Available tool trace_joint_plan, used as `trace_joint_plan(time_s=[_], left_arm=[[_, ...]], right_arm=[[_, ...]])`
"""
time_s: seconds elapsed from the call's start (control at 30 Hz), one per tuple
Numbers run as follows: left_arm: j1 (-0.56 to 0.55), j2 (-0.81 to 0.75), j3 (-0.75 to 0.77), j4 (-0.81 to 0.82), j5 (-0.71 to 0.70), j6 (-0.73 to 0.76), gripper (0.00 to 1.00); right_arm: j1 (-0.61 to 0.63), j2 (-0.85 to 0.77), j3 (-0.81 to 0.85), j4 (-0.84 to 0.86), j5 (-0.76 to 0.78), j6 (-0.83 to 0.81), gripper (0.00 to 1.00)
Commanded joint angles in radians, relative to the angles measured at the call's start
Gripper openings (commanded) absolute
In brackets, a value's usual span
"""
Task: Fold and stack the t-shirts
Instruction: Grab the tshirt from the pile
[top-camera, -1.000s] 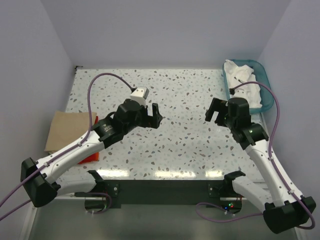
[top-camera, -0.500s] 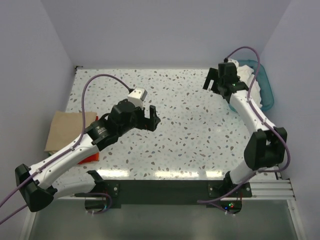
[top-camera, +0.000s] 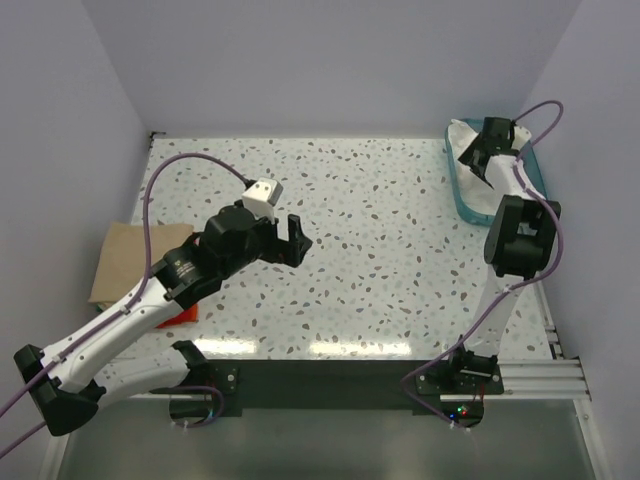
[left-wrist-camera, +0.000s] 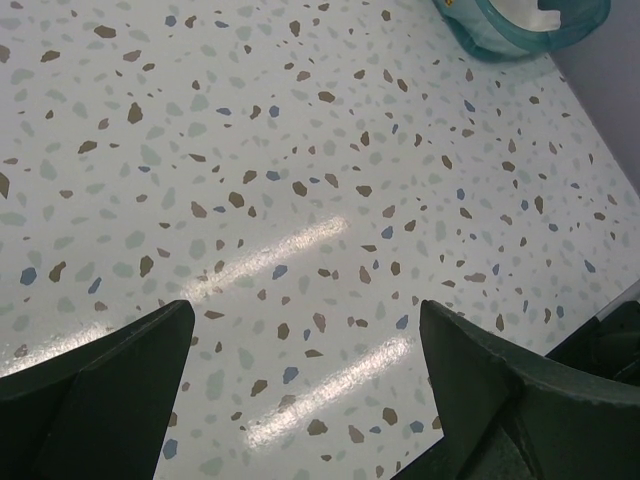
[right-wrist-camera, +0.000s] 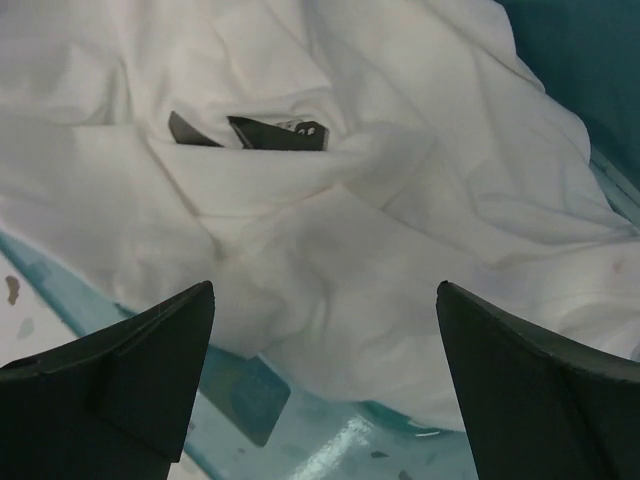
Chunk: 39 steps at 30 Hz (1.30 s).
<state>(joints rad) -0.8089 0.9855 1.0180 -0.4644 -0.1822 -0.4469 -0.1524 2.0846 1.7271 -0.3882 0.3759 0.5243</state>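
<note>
I will lower my open right gripper next onto the raised folds of the white shirt beside the dark patch, because the cloth bunches up between its fingers there.
A crumpled white t-shirt (right-wrist-camera: 330, 170) lies in the teal bin (top-camera: 468, 195) at the far right; it also shows in the top view (top-camera: 463, 137). My right gripper (right-wrist-camera: 325, 330) is open and empty, hovering just above the shirt toward the bin's left wall; in the top view it (top-camera: 480, 160) is over the bin. A folded tan shirt (top-camera: 135, 260) lies at the left edge, with a red one (top-camera: 180, 314) peeking out under my left arm. No green shirt shows. My left gripper (top-camera: 295, 238) is open and empty above the bare table (left-wrist-camera: 300, 200).
The teal bin's corner (left-wrist-camera: 520, 25) shows far off in the left wrist view. Walls close in the table on the left, back and right. The right arm's elbow (top-camera: 520, 235) stands beside the bin.
My right arm has swung from mid-table far right and back, and its gripper now hangs over the white shirt in the bin. My left gripper drifted slightly left and nearer.
</note>
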Motion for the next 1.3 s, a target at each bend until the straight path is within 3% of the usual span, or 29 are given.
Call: trace_joint_plan(time_s=[0.0,0.2,0.37,0.47,0.5,0.67,1.0,1.1,1.27], left_arm=[[0.005,-0.004,0.021,-0.016,0.035,0.039,1.00],[0.005,0.005,0.005,-0.008,0.050,0.053,1.00],[0.005,-0.001,-0.012,0.001,0.036,0.054,1.00],[0.005,-0.007,-0.016,0.004,0.032,0.054,1.00],[0.005,-0.005,-0.016,0.004,0.030,0.054,1.00],[0.005,-0.007,-0.006,0.009,0.029,0.057,1.00],[0.007,0.005,-0.004,0.038,0.033,0.062,1.00],[0.007,0.005,-0.007,0.043,0.029,0.065,1.00],[0.005,0.010,-0.010,0.043,0.032,0.068,1.00]], right_arm=[[-0.019,0.057,0.077,0.043,0.052,0.062,0.95],[-0.033,0.219,0.251,-0.043,0.034,0.028,0.93],[-0.035,0.259,0.250,-0.049,0.004,0.019,0.80],[-0.035,0.246,0.223,-0.037,0.001,0.017,0.51],[-0.035,0.235,0.218,-0.037,0.000,0.017,0.34],[-0.036,0.164,0.193,-0.017,0.009,-0.006,0.00],[-0.044,-0.070,0.085,0.037,-0.022,0.025,0.00],[-0.032,-0.162,-0.070,0.122,-0.049,0.059,0.00],[-0.021,-0.299,-0.190,0.206,-0.052,0.077,0.00]])
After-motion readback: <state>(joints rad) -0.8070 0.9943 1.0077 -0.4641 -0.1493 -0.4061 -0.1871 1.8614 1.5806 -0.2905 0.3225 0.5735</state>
